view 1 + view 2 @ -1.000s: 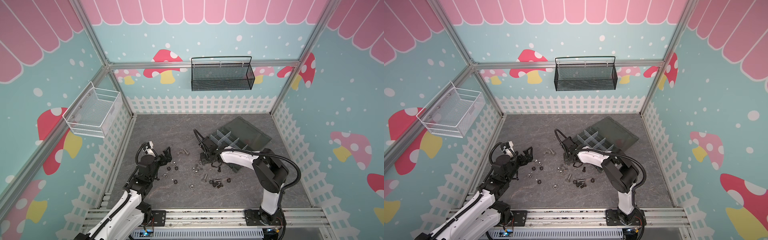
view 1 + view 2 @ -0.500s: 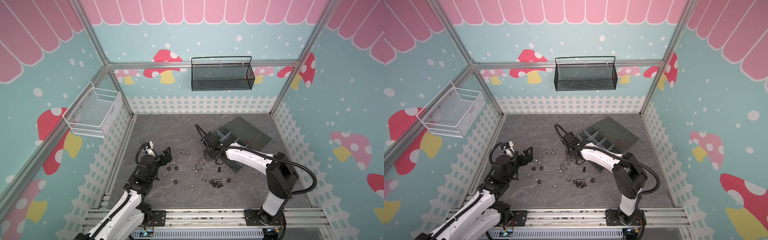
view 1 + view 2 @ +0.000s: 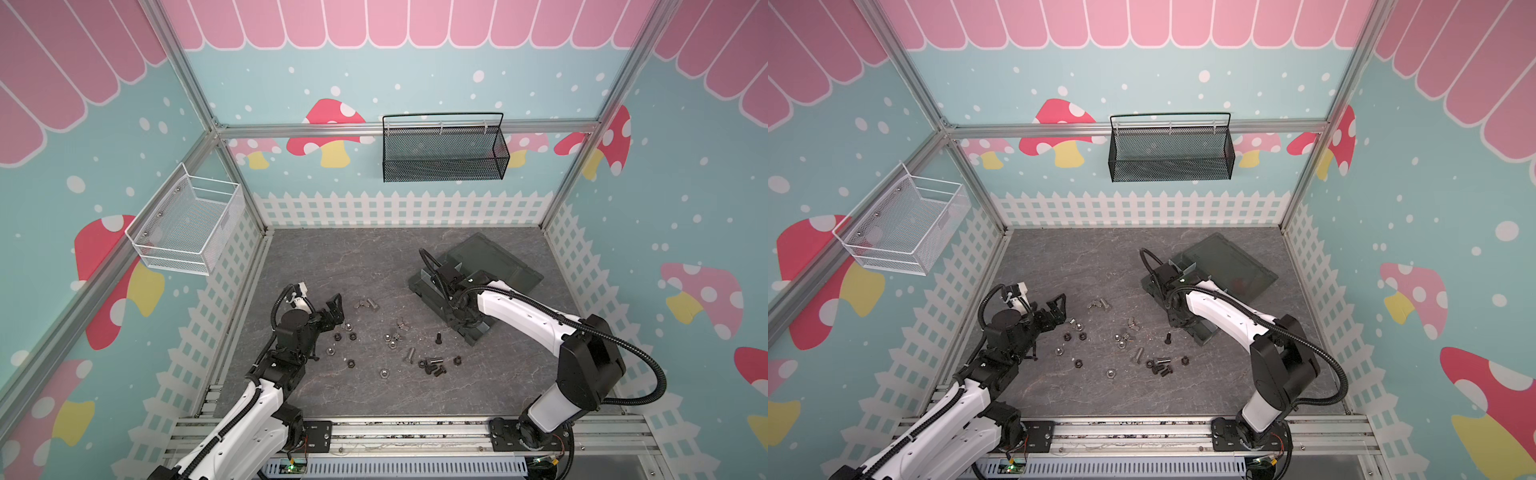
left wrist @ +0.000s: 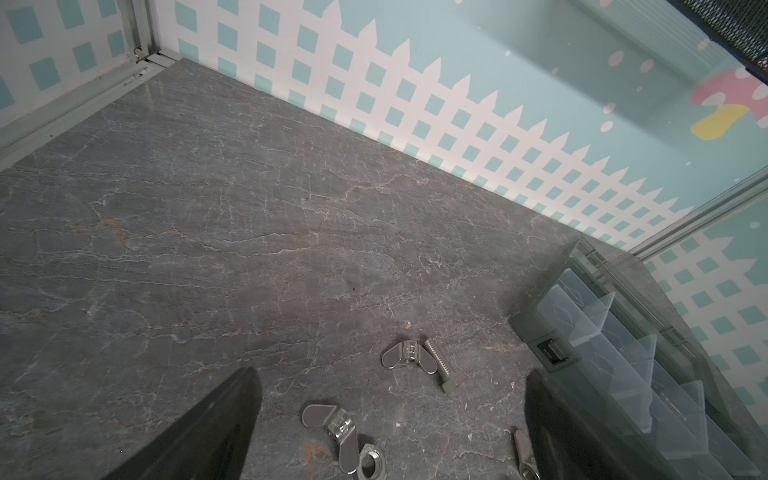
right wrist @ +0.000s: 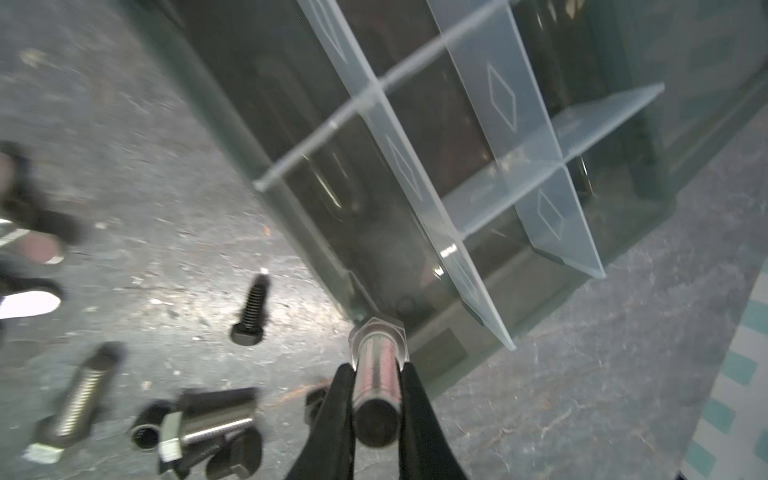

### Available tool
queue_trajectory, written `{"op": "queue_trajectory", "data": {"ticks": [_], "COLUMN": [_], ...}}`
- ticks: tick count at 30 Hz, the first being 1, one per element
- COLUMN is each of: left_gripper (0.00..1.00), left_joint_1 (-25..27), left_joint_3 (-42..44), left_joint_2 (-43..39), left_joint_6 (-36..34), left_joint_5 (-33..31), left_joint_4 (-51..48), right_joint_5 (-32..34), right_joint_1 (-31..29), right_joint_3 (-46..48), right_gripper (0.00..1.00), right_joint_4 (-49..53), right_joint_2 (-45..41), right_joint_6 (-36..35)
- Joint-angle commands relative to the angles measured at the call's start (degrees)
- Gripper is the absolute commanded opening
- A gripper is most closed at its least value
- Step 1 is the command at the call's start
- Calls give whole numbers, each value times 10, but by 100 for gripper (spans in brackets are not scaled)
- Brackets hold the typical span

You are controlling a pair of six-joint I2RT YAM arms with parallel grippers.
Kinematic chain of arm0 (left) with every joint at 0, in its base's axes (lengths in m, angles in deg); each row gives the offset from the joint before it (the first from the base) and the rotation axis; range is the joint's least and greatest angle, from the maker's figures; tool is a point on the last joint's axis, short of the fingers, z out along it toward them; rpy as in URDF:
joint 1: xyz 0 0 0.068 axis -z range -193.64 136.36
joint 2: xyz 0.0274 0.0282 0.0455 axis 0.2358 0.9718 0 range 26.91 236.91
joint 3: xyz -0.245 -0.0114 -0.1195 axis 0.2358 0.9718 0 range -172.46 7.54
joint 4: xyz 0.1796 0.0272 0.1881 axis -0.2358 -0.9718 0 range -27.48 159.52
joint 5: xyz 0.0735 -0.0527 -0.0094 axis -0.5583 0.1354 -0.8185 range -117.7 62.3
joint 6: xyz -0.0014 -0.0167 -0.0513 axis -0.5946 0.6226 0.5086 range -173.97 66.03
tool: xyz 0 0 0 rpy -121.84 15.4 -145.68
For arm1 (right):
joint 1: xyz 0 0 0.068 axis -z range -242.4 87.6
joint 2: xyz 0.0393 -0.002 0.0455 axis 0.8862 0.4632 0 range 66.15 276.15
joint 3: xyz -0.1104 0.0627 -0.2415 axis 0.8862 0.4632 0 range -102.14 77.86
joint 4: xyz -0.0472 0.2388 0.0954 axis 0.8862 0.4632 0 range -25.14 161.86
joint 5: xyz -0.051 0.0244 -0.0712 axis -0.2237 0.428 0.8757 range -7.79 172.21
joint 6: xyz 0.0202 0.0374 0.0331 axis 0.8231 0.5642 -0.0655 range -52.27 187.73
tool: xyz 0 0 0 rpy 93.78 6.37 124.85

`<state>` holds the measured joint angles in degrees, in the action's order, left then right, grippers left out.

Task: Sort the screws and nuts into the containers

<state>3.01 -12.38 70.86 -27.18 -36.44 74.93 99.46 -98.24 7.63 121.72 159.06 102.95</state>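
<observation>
I will next lower my right gripper into the box's near section and let go of the silver screw. That section is open below my right gripper, past the box's near edge.
In the right wrist view my right gripper is shut on a shiny silver screw, head pointing away, just over the near edge of the containers, a dark grey box with clear dividers. In both top views that box lies at the right with its lid open, partly under the right arm. Loose screws and nuts are scattered on the middle of the floor. My left gripper stands open and empty at their left edge, above a silver nut and a screw.
Silver wing nuts lie among the parts. A black screw lies just beside the box. A black mesh basket hangs on the back wall and a white wire basket on the left wall. Fence-patterned walls enclose the floor.
My right gripper has moved right from the scattered pile to over the box's near edge, carrying the silver screw. The left arm has not moved.
</observation>
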Motion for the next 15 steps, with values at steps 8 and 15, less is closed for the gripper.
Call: {"op": "queue_trajectory", "data": {"ticks": [8,15], "left_gripper": [100,100], "left_joint_1": [2,2], "left_joint_3": [-13,-12], "left_joint_2": [-3,-7], "left_joint_6": [1,1], "left_joint_5": [12,11], "left_joint_4": [-3,-2], "right_joint_5": [48,32], "right_joint_1": [44,48], "right_joint_3": [47,64], "right_gripper": [0,0], "right_joint_4": [27,2], "right_joint_2": [-1,28], "right_joint_6": [3,-11]}}
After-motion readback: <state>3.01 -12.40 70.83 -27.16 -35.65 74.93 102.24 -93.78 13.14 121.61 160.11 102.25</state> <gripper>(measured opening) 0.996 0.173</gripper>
